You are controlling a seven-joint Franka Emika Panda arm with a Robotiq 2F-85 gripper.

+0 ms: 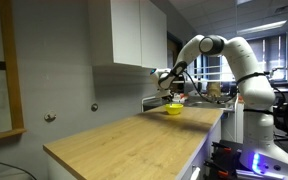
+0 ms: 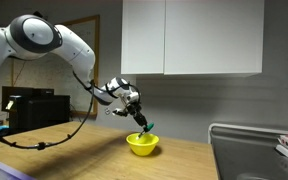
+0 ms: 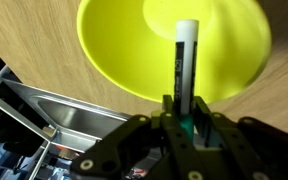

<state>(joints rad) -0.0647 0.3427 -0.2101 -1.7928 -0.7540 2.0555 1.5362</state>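
The marker goes down a little toward the open inside of the yellow bowl (image 2: 142, 145) next and my gripper releases it there, since it already hangs over the bowl.
My gripper (image 3: 183, 108) is shut on a marker (image 3: 183, 60) with a white barrel with black print, a white end and a teal part between the fingers. In the wrist view the marker points out over a yellow bowl (image 3: 114, 50) on the wooden counter. In both exterior views the gripper (image 2: 142, 119) (image 1: 170, 87) hangs just above the yellow bowl (image 2: 142, 145) (image 1: 172, 110), with the marker (image 2: 148, 127) slanting down toward it. I cannot tell whether the marker's tip touches the bowl.
The wooden counter (image 1: 124, 135) stretches toward the camera. A metal sink (image 3: 64, 115) (image 2: 249, 160) lies beside the bowl. White wall cabinets (image 2: 194, 35) hang above. A black box (image 2: 34, 110) stands at the counter's far end.
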